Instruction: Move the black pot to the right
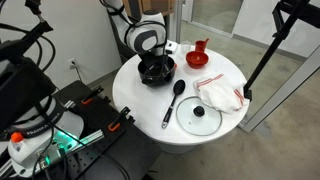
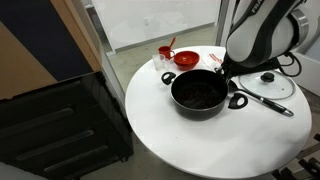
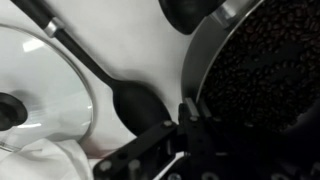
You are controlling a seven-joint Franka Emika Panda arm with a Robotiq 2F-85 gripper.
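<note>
My gripper moves the black pot (image 1: 156,70) toward the ladle next, onto the bare tabletop beside it, and releases the pot's rim, because that gap is still open.
The black pot (image 1: 156,70) stands on the round white table (image 1: 130,85), shallow, with dark coffee beans inside and small side handles. It also shows in the other exterior view (image 2: 198,92) and fills the right of the wrist view (image 3: 260,80). My gripper (image 2: 222,68) comes down on the pot's rim on the side facing the ladle. In the wrist view the fingers (image 3: 190,112) straddle the rim and are shut on it. In an exterior view the gripper (image 1: 150,57) sits at the pot's far edge.
A black ladle (image 1: 173,100) (image 2: 265,100) (image 3: 135,100) and a glass lid with black knob (image 1: 199,116) (image 2: 268,84) (image 3: 40,90) lie beside the pot. A red bowl (image 1: 197,60) (image 2: 186,58), a red cup (image 2: 164,52) and a white cloth (image 1: 220,93) are nearby.
</note>
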